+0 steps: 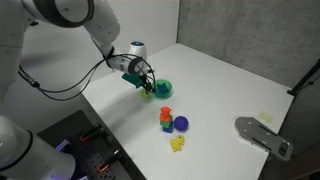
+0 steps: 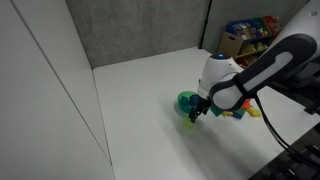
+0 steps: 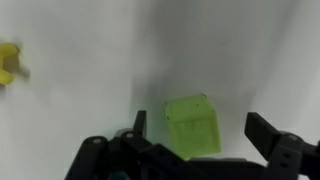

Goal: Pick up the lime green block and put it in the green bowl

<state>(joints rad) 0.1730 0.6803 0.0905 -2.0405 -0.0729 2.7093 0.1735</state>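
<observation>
I need to lower my gripper's open fingers around the block next and close them, because the lime green block (image 2: 188, 123) (image 3: 193, 125) is below with one finger already on each side.
The lime green block (image 3: 193, 125) lies on the white table, seen in the wrist view between the two fingers. My gripper (image 3: 197, 128) is open, with a finger on each side of the block and a gap on both sides. In both exterior views the gripper (image 1: 148, 86) (image 2: 195, 114) is low over the table right beside the green bowl (image 1: 164, 89) (image 2: 186, 101). The block shows as a pale green spot under the fingers (image 2: 190, 122). The bowl is not in the wrist view.
A red-orange and green stack (image 1: 166, 119), a purple-blue round piece (image 1: 181, 124) and a yellow piece (image 1: 177, 143) (image 3: 8, 63) lie nearer the table's front. A grey flat object (image 1: 262, 136) sits at the table's edge. A shelf of coloured items (image 2: 250, 35) stands behind.
</observation>
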